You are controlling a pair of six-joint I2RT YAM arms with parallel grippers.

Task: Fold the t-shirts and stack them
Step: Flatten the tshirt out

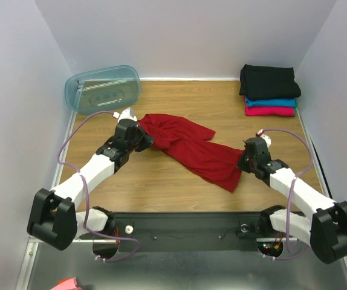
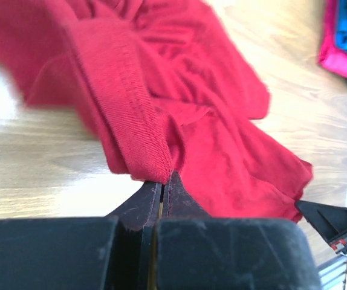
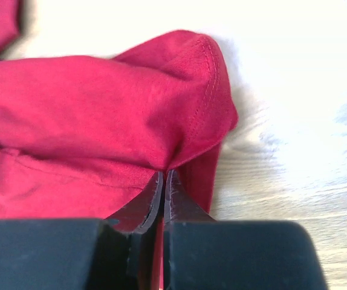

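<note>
The red t-shirt (image 1: 188, 148) is still bunched, so the robot's left gripper should next rise high, move outward, and let go while still high above the tabletop (image 1: 153, 94).
The deep red t-shirt (image 1: 188, 148) lies bunched between both grippers on the wooden table (image 1: 161, 187). My left gripper (image 1: 142, 140) is shut on its ribbed edge (image 2: 138, 145) at the shirt's left end. My right gripper (image 1: 246, 158) is shut on a hemmed corner (image 3: 191, 115) at the right end. A folded stack sits at the back right: the black shirt (image 1: 269, 81) on top, the teal blue one (image 1: 271, 103) under it, the magenta pink one (image 1: 270, 112) at the bottom. The pink and blue shirts also show in the left wrist view (image 2: 341, 42).
A translucent pale blue plastic tub (image 1: 103, 89) stands upright at the back left corner. White walls close in the table on three sides. A black rail (image 1: 185, 229) runs along the near edge between the arm bases.
</note>
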